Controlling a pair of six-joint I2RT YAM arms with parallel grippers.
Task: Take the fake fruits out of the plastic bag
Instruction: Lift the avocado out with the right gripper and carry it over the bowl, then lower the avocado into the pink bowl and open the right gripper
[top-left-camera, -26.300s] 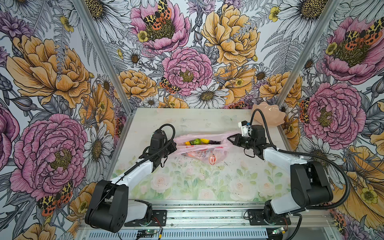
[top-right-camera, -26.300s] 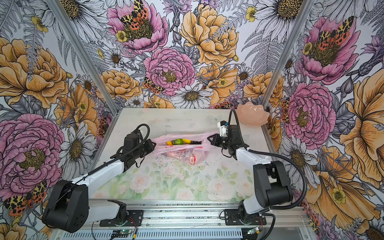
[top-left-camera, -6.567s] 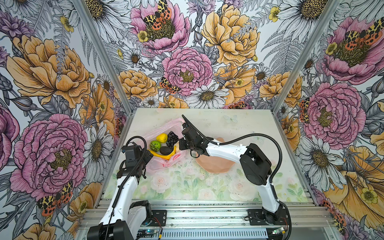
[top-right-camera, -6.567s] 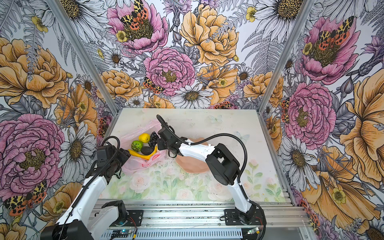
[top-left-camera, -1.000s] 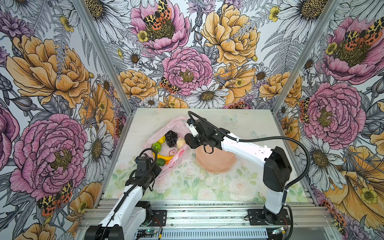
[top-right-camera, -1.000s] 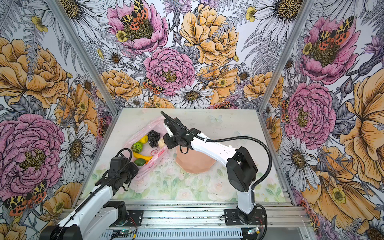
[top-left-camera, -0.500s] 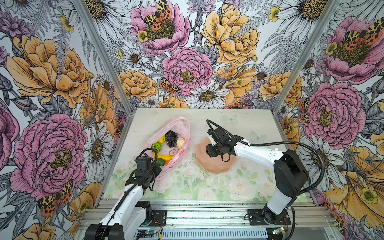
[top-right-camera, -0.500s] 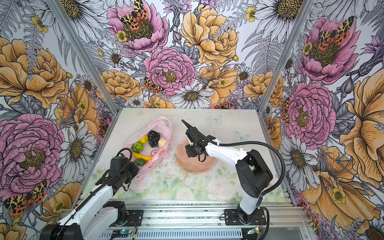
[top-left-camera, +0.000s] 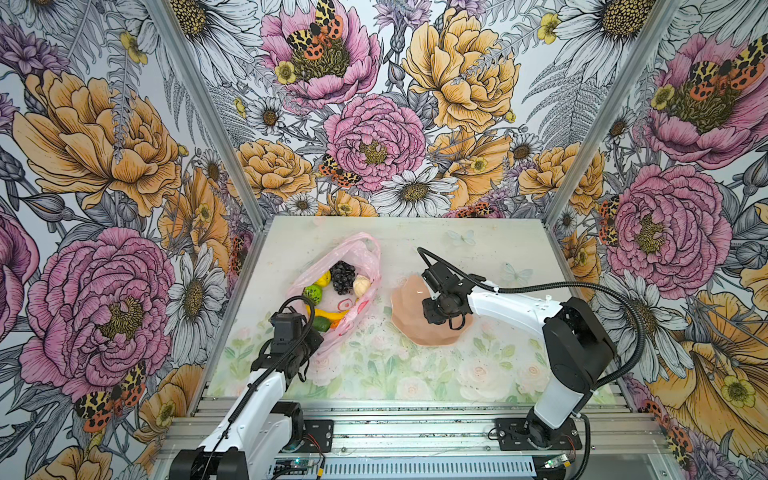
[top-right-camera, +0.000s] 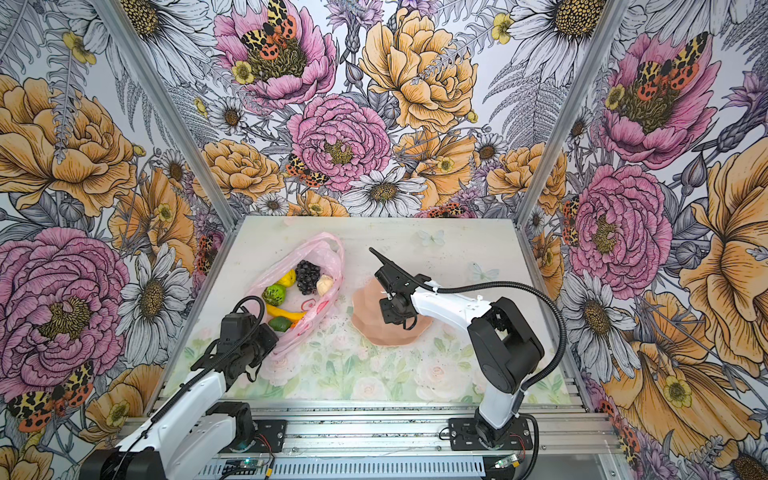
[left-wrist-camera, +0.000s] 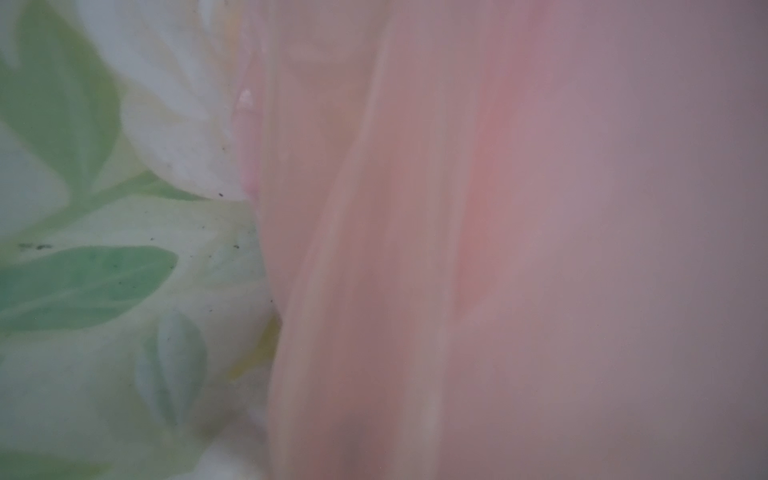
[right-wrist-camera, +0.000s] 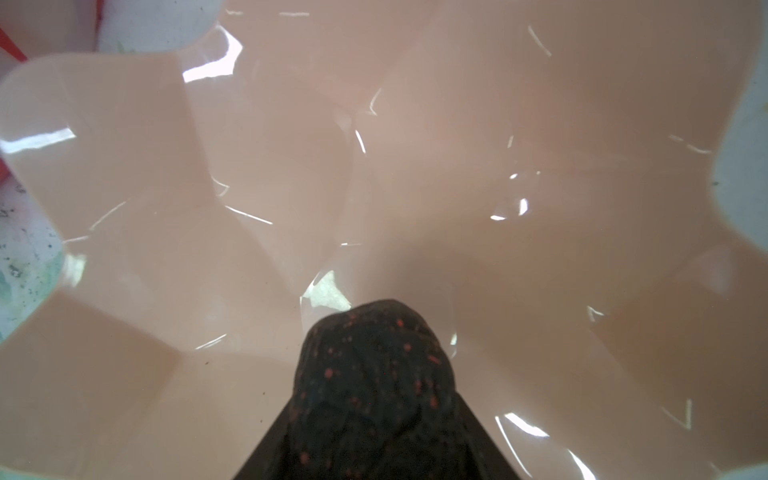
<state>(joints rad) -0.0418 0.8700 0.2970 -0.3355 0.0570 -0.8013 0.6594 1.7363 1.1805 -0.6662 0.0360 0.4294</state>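
Note:
The bare bottom of the peach scalloped bowl is below. My right gripper will next lower the dark red-speckled fruit (right-wrist-camera: 374, 374) toward it and let go.
The plastic bag (top-left-camera: 368, 254) (top-right-camera: 332, 249) lies open on the left half of the table. Inside it sit fake fruits: a dark grape bunch (top-left-camera: 343, 276), a lemon (top-left-camera: 324, 277), a bumpy green ball (top-left-camera: 312, 293), a cream lump (top-left-camera: 361, 285), a banana (top-left-camera: 328, 312) and a green avocado (top-left-camera: 321, 324). My left gripper (top-left-camera: 305, 357) (top-right-camera: 259, 353) is shut on the bag's near end, and pink film (left-wrist-camera: 498, 208) fills the left wrist view. My right gripper (top-left-camera: 432, 316) (top-right-camera: 388, 316) hangs over the peach bowl (top-left-camera: 409, 334), shut on a dark red-speckled fruit (right-wrist-camera: 374, 374).
The peach scalloped bowl (top-right-camera: 370, 330) (right-wrist-camera: 249, 166) stands right of the bag, near the table's middle. The floral table top (top-left-camera: 478, 374) (left-wrist-camera: 83, 270) is walled on three sides by flowered panels. A metal rail (top-left-camera: 415, 419) with both arm bases runs along the front.
My right gripper has swung right, from the bag's mouth to above the bowl, carrying the dark fruit. The left arm and the bag's near end have stayed put for the last second.

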